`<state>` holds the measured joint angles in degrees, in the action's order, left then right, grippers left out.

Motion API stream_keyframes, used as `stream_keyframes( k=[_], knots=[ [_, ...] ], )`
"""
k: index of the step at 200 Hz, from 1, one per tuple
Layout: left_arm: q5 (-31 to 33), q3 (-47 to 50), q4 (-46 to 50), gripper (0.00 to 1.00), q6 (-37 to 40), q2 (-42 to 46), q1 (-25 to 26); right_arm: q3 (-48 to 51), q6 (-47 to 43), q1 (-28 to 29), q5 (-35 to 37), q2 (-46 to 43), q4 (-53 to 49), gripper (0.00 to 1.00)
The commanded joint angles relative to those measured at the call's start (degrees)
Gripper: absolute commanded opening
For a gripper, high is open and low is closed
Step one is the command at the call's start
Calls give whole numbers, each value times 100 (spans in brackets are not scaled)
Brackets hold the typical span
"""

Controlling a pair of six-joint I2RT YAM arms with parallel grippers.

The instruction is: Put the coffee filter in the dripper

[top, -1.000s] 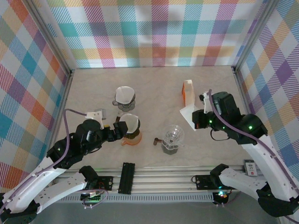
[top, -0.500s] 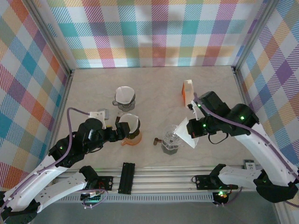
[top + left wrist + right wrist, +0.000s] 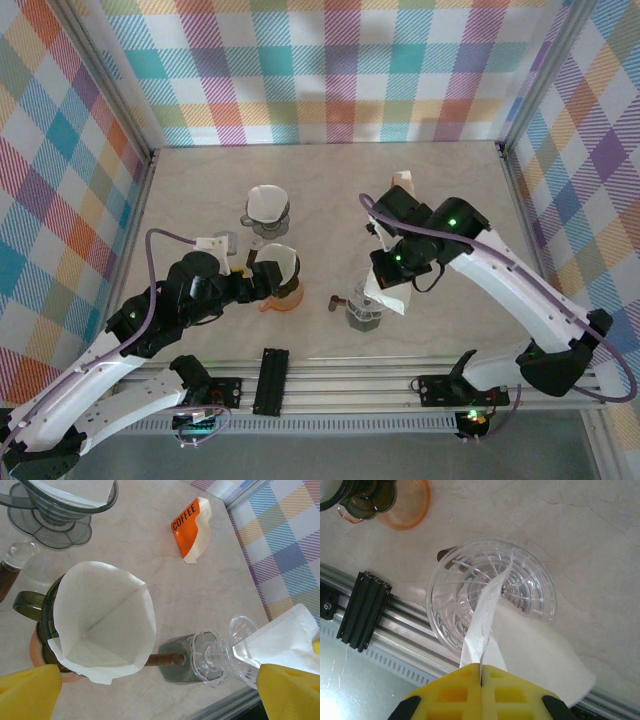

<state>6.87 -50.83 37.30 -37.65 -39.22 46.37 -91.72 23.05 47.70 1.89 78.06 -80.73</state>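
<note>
My right gripper still has much of the folded filter (image 3: 389, 296) outside the clear dripper's rim. Next it should move toward the green dripper, down over the bowl, and release.
A clear glass dripper (image 3: 360, 311) (image 3: 492, 595) (image 3: 220, 652) stands on a dark base with a brown handle, near the table's front edge. My right gripper (image 3: 394, 268) (image 3: 481, 672) is shut on a folded white coffee filter (image 3: 389, 296) (image 3: 525, 645) (image 3: 285, 640). The filter hangs over the dripper's right rim, its thin edge reaching into the bowl. My left gripper (image 3: 258, 284) (image 3: 157, 695) is open, its yellow fingers (image 3: 27, 692) spread wide beside a green dripper (image 3: 280, 275) that holds an opened filter (image 3: 102, 622).
The green dripper sits on an orange glass mug (image 3: 412, 502). A grey dripper with a filter (image 3: 266, 208) (image 3: 62, 502) stands farther back. An orange coffee box (image 3: 403, 183) (image 3: 192, 527) lies behind the right arm. The metal rail (image 3: 330, 375) runs along the front edge.
My right arm has swung left and forward with the filter, from beside the coffee box to over the clear dripper. The left arm has barely moved.
</note>
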Motion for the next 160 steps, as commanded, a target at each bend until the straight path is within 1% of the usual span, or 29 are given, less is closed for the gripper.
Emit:
stream_keyframes(
  k=[1, 35, 84, 142, 160],
  knots=[
    [-137, 46, -124, 100, 127, -24, 13, -172, -133, 46, -131, 154, 120, 0],
    [-186, 88, -179, 100, 134, -18, 12, -82, -160, 53, -263, 417, 372, 0],
    [-270, 103, -220, 100, 140, -75, 16, 399, -60, 58, -338, 499, 902, 4],
    [-349, 50, -249, 100, 124, -135, 20, 771, 57, 64, -264, 492, 1246, 14],
    [-360, 43, -259, 100, 117, -145, 17, 847, 85, 57, -216, 439, 1345, 20]
  ],
)
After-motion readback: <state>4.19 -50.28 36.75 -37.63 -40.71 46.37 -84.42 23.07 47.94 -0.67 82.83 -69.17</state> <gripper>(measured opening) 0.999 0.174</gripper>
